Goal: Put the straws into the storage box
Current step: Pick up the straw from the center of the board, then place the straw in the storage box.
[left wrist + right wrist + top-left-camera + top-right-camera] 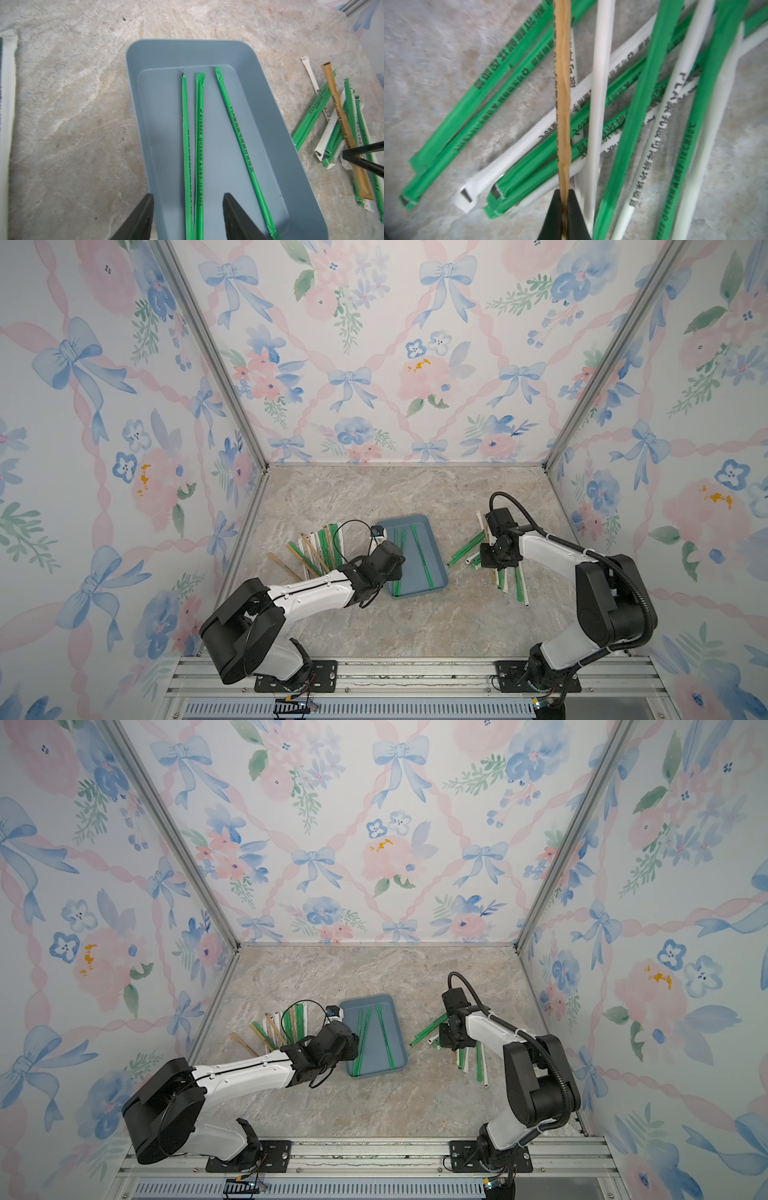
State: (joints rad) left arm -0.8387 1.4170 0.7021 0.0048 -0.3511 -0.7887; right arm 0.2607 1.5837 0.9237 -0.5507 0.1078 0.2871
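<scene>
The right gripper will next carry the tan-brown straw across to the storage box and let go of it along the lone green straw (422, 556), because that side of the storage box is nearest.
The slate-blue storage box (411, 564) (374, 1048) (166, 124) sits mid-table with three green straws (199, 145) lying lengthwise in it. My left gripper (188, 196) (395, 572) hovers open over the box's near end, holding nothing. Loose straws lie in a pile (320, 547) (282, 1027) left of the box and another pile (469, 549) (643, 104) to its right. Over the right pile, my right gripper (564, 192) (498, 566) is shut on a tan-brown straw (562, 104), which runs straight out from the jaws across green and white ones.
Floral enclosure walls close in the marble table (415, 626) on three sides. An aluminium rail (415, 672) carrying both arm bases runs along the front. The left arm's black cable (353, 526) loops above the left pile.
</scene>
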